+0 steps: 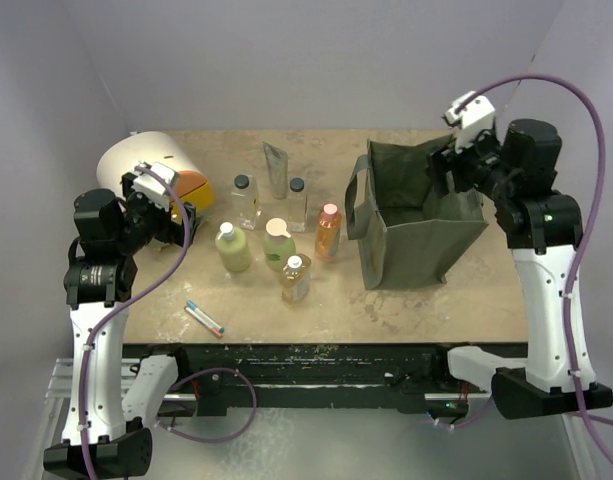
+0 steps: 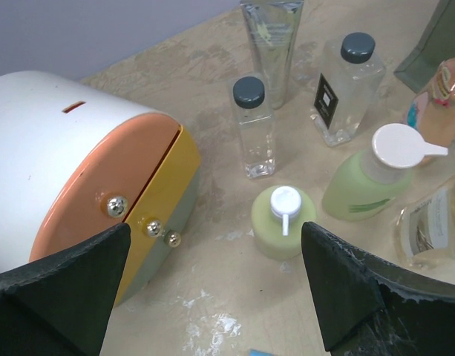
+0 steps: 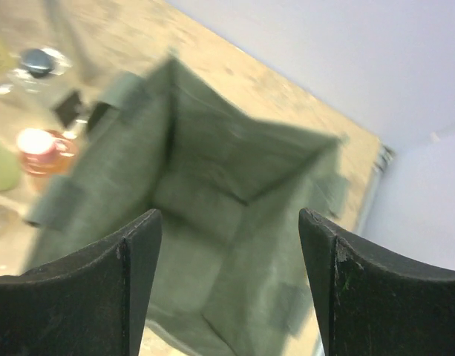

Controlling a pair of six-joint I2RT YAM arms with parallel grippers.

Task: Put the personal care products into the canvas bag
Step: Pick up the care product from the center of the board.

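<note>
The orange bottle's cap lies to my right gripper's left in the top view, past the bag point(image 1: 416, 215), so the gripper will cross that way next and go down onto the cap.
The olive canvas bag point(image 1: 416, 215) stands open at the right of the table. My right gripper point(image 1: 449, 165) hovers over its far right rim, open, and in the blurred right wrist view only the bag's fabric point(image 3: 212, 170) shows between the fingers point(image 3: 138, 252). The products stand in a group left of the bag: two clear bottles with black caps point(image 1: 245, 200) point(image 1: 297, 203), a silver tube point(image 1: 276, 168), two pale green bottles point(image 1: 233, 248) point(image 1: 279, 243), an orange one point(image 1: 328, 231) and an amber one point(image 1: 295, 279). My left gripper point(image 2: 216, 282) is open, above the table just left of the round green bottle point(image 2: 283, 222).
A white and orange domed box point(image 1: 146, 165) sits at the far left, close beside my left gripper point(image 1: 176, 215). A thin pen with red and blue marks point(image 1: 204, 318) lies near the front edge. Grey walls close in the back and sides.
</note>
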